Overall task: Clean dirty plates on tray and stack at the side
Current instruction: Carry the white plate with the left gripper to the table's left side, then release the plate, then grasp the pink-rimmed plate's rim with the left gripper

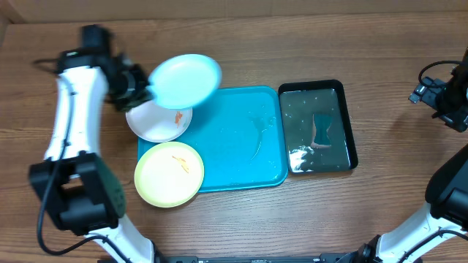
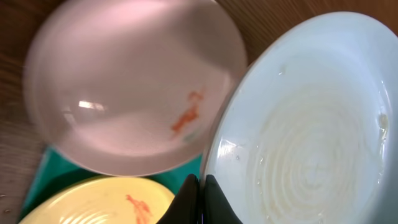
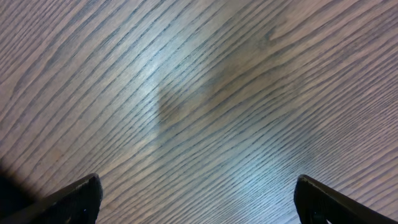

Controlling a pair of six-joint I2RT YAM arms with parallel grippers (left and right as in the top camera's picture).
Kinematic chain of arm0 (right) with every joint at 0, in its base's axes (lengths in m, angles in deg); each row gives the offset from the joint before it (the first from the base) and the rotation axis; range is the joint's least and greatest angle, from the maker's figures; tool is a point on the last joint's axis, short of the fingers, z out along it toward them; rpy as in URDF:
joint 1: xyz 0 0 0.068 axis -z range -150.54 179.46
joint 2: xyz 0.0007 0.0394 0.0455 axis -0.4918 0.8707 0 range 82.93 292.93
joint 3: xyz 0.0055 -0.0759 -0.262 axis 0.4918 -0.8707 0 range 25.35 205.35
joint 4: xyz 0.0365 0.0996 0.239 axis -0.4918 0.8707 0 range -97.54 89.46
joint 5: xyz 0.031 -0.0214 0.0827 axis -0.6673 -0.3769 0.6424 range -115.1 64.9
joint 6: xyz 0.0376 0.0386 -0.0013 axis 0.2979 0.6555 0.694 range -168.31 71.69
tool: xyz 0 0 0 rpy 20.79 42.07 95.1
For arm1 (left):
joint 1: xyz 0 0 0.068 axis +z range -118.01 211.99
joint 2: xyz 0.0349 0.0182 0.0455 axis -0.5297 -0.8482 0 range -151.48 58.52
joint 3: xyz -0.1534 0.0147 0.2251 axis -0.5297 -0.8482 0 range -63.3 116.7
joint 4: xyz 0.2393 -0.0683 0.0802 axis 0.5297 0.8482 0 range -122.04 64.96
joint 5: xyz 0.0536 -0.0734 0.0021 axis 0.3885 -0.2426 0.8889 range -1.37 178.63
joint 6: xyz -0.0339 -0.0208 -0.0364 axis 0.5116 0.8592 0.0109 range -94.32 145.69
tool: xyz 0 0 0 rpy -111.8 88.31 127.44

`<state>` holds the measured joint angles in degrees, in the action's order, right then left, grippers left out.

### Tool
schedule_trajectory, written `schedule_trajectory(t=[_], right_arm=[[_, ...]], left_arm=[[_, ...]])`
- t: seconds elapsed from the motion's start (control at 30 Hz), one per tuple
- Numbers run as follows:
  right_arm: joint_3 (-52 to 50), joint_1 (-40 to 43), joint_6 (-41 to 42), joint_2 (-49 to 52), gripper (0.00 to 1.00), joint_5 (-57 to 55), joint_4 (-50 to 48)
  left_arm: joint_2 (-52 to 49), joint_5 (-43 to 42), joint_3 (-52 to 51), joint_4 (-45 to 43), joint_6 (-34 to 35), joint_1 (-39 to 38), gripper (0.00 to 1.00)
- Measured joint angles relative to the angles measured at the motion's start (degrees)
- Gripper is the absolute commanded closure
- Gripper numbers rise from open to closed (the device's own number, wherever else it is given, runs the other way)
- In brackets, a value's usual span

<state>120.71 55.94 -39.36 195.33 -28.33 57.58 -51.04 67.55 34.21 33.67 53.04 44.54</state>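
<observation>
My left gripper goes down and to the left in the overhead view to bare wood beside the turquoise tray next and releases the plate whose inside looks smear-free.
My left gripper is shut on the rim of the pale mint-blue plate and holds it raised above the turquoise tray's far left corner. In the left wrist view my fingers pinch that plate's edge; its inside looks wet with no smear. The white plate lies below with an orange-red smear, overhanging the tray's left rim. The pale yellow plate, also smeared, sits at the tray's near left corner. My right gripper is open and empty over bare table at the far right.
A glossy black tray holding water and a dark object stands right of the turquoise tray. Wet streaks mark the turquoise tray's middle. Wood table surrounds both trays.
</observation>
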Motion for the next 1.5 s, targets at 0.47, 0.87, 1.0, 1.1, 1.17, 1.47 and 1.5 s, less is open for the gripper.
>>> schedule_trajectory(t=[0.47, 0.87, 1.0, 1.1, 1.17, 1.47, 1.5], right_arm=[[0.0, 0.0, 0.0, 0.0, 0.0, 0.0, 0.0], [0.0, 0.0, 0.0, 0.0, 0.0, 0.0, 0.0], [0.0, 0.0, 0.0, 0.0, 0.0, 0.0, 0.0], [0.0, 0.0, 0.0, 0.0, 0.0, 0.0, 0.0], [0.0, 0.0, 0.0, 0.0, 0.0, 0.0, 0.0], [0.0, 0.0, 0.0, 0.0, 0.0, 0.0, 0.0], [0.0, 0.0, 0.0, 0.0, 0.0, 0.0, 0.0]], left_arm=[[0.0, 22.7, -1.2, 5.4, 4.4, 24.0, 0.96], [0.0, 28.7, -10.7, -4.3, 6.8, 26.1, 0.96], [0.0, 28.2, -14.7, -9.1, 5.2, 25.8, 0.93], [0.0, 27.5, -15.6, -10.2, 3.4, 25.2, 0.71], [0.0, 26.5, -15.7, -10.4, 2.3, 24.7, 0.64], [-0.1, 8.6, -7.5, -2.3, -9.7, 24.0, 0.51], [-0.1, 6.2, -5.8, -1.5, -11.1, 23.6, 0.51]])
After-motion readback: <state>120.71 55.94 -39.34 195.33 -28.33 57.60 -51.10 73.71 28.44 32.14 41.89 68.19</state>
